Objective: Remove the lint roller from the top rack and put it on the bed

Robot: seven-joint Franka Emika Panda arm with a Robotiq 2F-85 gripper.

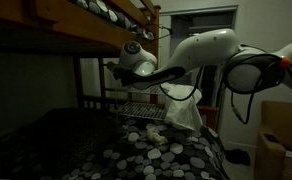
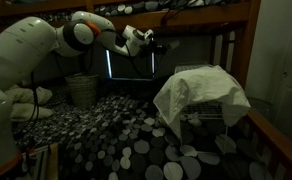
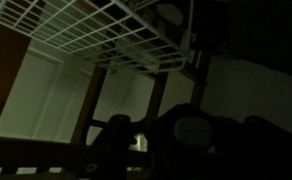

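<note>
My gripper lowers away from the white wire rack (image 1: pixel 151 108) next, tips downward over the bedding and releases, since the bed lies open below it.
The room is very dark. My gripper (image 1: pixel 114 70) hangs in the air above the bed (image 1: pixel 156 152), left of the white wire rack (image 1: pixel 151 108). It also shows in an exterior view (image 2: pixel 154 44), raised above the bed (image 2: pixel 106 125) and apart from the rack (image 2: pixel 221 110). In the wrist view the gripper (image 3: pixel 184 135) is only a black outline under the rack's wire shelf (image 3: pixel 106 30). A dim round shape sits between the jaws. I can make out the lint roller in the exterior views, and the jaws are shut on it.
A white cloth (image 2: pixel 201 92) drapes over the rack, also seen in an exterior view (image 1: pixel 184 112). The upper bunk's wooden frame (image 1: pixel 106 25) is close above the arm. A basket (image 2: pixel 82 88) stands on the bed. A cardboard box (image 1: pixel 282 140) stands beside the bed.
</note>
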